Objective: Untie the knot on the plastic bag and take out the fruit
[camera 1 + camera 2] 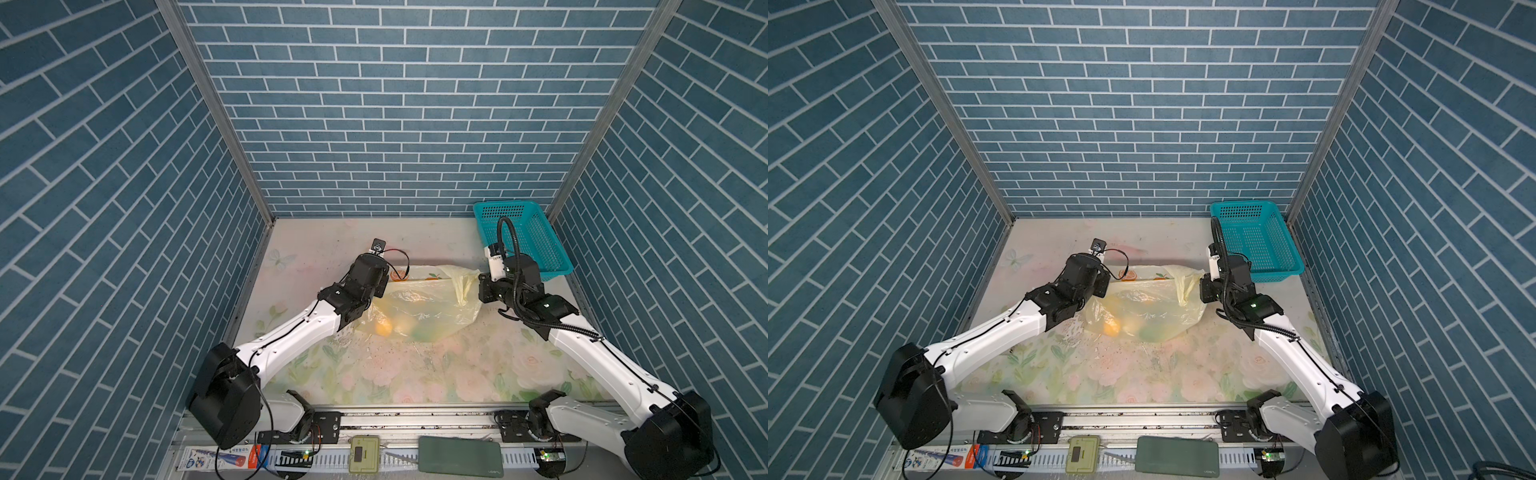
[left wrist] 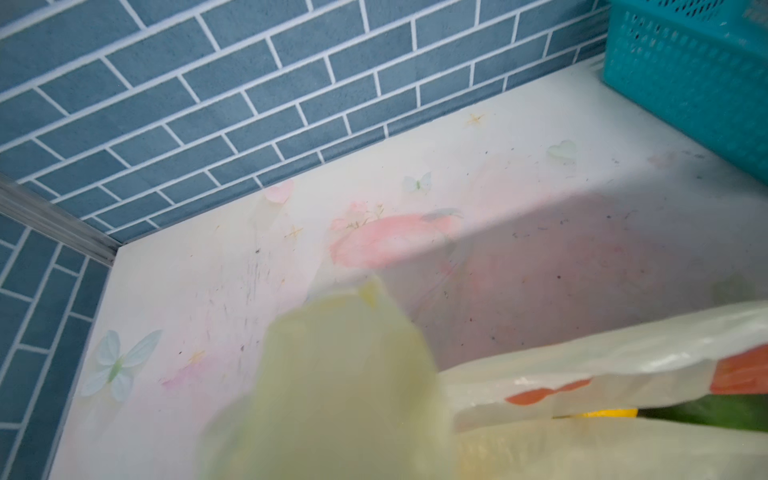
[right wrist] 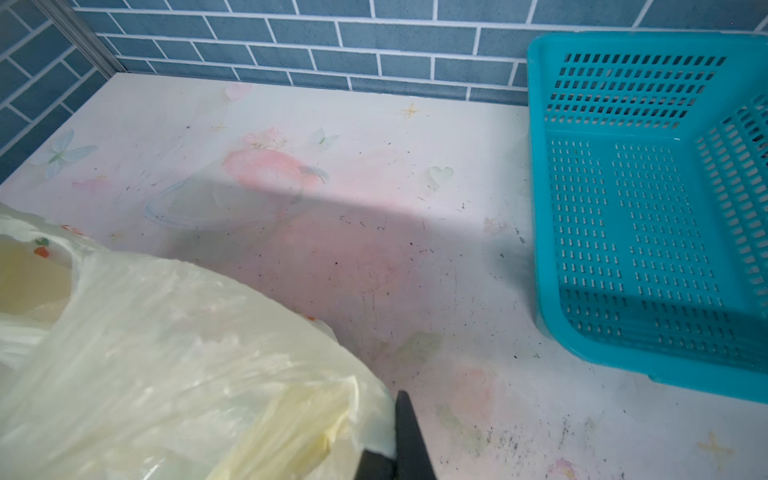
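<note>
My right gripper eases the bag's bunched handle slightly outward toward the basket's nearest side next, as the bag's opening is narrow, then releases it.
The pale yellow plastic bag lies crumpled mid-table between both arms. Through it show pieces of fruit: an orange one, a yellow one and a green one. My left gripper is at the bag's left far corner, its jaws hidden under the wrist. In the left wrist view blurred bag plastic fills the space in front of it. My right gripper is shut on a bunched handle strip at the bag's right end. The knot is out of view.
A teal perforated basket stands at the back right, just behind the right wrist. Blue brick walls close in the back and both sides. A green pad and a small device lie on the front rail.
</note>
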`<state>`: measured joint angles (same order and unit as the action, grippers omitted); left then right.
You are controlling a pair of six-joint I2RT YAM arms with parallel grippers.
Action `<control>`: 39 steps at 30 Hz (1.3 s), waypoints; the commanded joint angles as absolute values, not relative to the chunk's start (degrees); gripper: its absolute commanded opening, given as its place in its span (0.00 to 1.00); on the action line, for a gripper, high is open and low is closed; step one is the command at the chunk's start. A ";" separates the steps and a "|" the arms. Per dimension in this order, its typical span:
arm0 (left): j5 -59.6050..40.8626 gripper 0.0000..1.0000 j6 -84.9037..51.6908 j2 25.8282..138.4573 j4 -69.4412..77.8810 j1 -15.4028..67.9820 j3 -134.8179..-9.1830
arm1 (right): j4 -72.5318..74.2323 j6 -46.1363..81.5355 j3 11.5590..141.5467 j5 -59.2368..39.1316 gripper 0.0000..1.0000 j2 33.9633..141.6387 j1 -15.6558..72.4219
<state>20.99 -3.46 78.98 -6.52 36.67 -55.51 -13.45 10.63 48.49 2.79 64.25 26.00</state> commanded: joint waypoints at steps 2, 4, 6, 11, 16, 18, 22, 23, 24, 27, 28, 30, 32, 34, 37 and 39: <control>17.19 0.02 -1.04 84.50 1.11 34.62 -60.01 | -9.56 9.72 50.49 6.70 0.00 66.47 23.32; 15.79 0.00 -0.37 86.72 2.77 33.80 -62.47 | -8.67 9.45 50.86 6.56 0.00 67.04 22.14; 14.80 0.00 0.42 88.75 4.06 33.11 -65.17 | -8.10 9.01 51.30 6.21 0.00 67.40 20.94; 10.58 0.00 1.47 91.54 6.64 31.92 -68.96 | -7.99 8.24 52.63 4.90 0.00 67.50 18.58; 6.26 0.00 1.32 90.11 8.12 31.90 -68.16 | -10.42 8.66 53.50 1.83 0.00 66.51 18.22; 2.59 0.00 0.87 87.66 8.20 31.90 -66.10 | -13.65 8.92 54.27 -3.38 0.00 66.19 18.24; -3.88 0.00 -1.66 81.74 8.33 32.04 -59.85 | -24.80 7.06 58.78 -12.08 0.25 67.06 18.22; -4.47 0.00 -2.53 79.94 8.39 32.09 -57.84 | -27.56 6.24 59.91 -13.56 0.38 66.69 18.22; -4.77 0.00 -3.09 78.22 8.44 32.16 -55.91 | -30.09 5.22 61.04 -15.09 0.49 66.18 18.19; -5.27 0.00 -3.94 73.77 8.36 32.26 -51.57 | -36.06 2.17 65.44 -20.03 0.67 65.32 18.20; -5.36 0.00 -4.04 72.85 8.31 32.26 -50.63 | -37.76 1.26 67.44 -22.43 0.70 65.60 18.21; -5.99 0.00 -4.04 70.98 8.09 32.34 -49.21 | -40.69 -0.29 71.93 -26.57 0.72 67.29 18.22; -6.41 0.00 -3.91 69.93 7.95 32.34 -48.57 | -42.21 -1.37 75.76 -31.01 0.73 69.53 18.32; -6.76 0.00 -3.87 69.36 7.82 32.34 -48.27 | -42.51 -1.42 79.34 -34.18 0.74 72.14 18.74; -7.68 0.00 -4.20 68.60 8.13 32.35 -47.69 | -41.09 -1.70 83.06 -33.65 0.76 75.54 20.52; -7.82 0.00 -4.56 67.86 8.60 32.48 -46.88 | -40.11 -2.54 85.87 -32.22 0.76 78.64 21.69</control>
